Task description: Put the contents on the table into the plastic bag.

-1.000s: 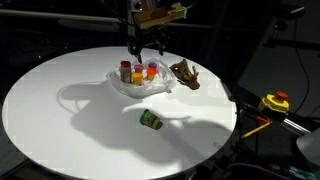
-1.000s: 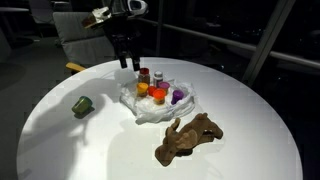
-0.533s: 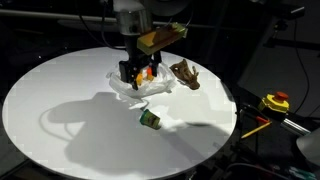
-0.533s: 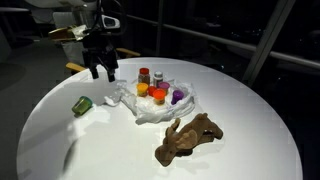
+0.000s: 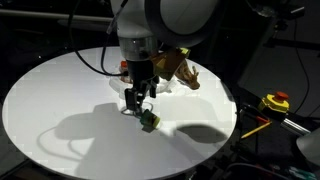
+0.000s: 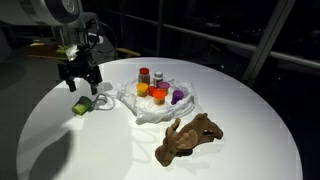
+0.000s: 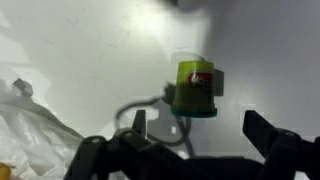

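Observation:
I need to lower my gripper onto the small green jar [image 5: 150,120] [image 7: 195,88] below it, with one open finger along each side, because the jar lines up between them.
A small green jar [image 5: 150,120] lies on its side on the round white table [image 5: 60,100]; it also shows in the other exterior view [image 6: 82,105] and the wrist view [image 7: 194,87]. My gripper [image 5: 137,102] hovers just above it with jaws open and empty, seen also in an exterior view [image 6: 80,82] and the wrist view [image 7: 198,130]. The clear plastic bag [image 6: 160,108] lies open nearby with several small bottles [image 6: 150,84] in it. A brown toy animal [image 6: 188,138] lies beside the bag.
The arm hides most of the bag in an exterior view; the brown toy [image 5: 185,72] shows behind it. A yellow and red device [image 5: 275,102] sits off the table. A chair [image 6: 80,40] stands behind the table.
My gripper has moved from above the bag down and across to just above the green jar. Its jaws stay open. The objects have not moved.

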You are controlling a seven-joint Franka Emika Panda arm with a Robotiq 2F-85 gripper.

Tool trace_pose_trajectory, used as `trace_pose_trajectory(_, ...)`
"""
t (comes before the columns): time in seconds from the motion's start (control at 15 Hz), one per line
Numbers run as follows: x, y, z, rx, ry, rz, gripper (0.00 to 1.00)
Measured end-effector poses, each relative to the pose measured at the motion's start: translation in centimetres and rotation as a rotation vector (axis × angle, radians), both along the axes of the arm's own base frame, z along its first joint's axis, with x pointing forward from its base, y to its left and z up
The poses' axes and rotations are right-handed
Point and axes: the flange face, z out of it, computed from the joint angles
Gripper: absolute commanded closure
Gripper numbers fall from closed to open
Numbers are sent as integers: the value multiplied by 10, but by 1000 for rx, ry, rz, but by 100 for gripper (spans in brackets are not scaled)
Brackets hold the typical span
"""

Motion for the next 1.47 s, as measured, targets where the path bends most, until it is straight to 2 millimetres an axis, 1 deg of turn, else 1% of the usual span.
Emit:
trace_pose_trajectory(0.27, -15, 6, -10, 30, 40, 81, 0)
trace_pose_trajectory(0.4, -19, 5, -14, 32, 51, 102, 0)
trace_pose_trajectory(0.6, -23, 4, -21, 33, 56, 107, 0)
trace_pose_trajectory(0.8, -23, 1, -30, 38, 48, 107, 0)
trace_pose_trajectory(0.87, -22, 0, -33, 40, 46, 105, 3)
trace_pose_trajectory(0.93, -21, -1, -36, 43, 41, 102, 25)
trace_pose_trajectory(1.07, -19, -5, -42, 47, 32, 95, 30)
trace_pose_trajectory(1.2, -16, -10, -45, 50, 21, 86, 44)
trace_pose_trajectory(1.27, -15, -13, -46, 50, 16, 82, 54)
trace_pose_trajectory(1.47, -10, -20, -44, 49, -2, 66, 76)
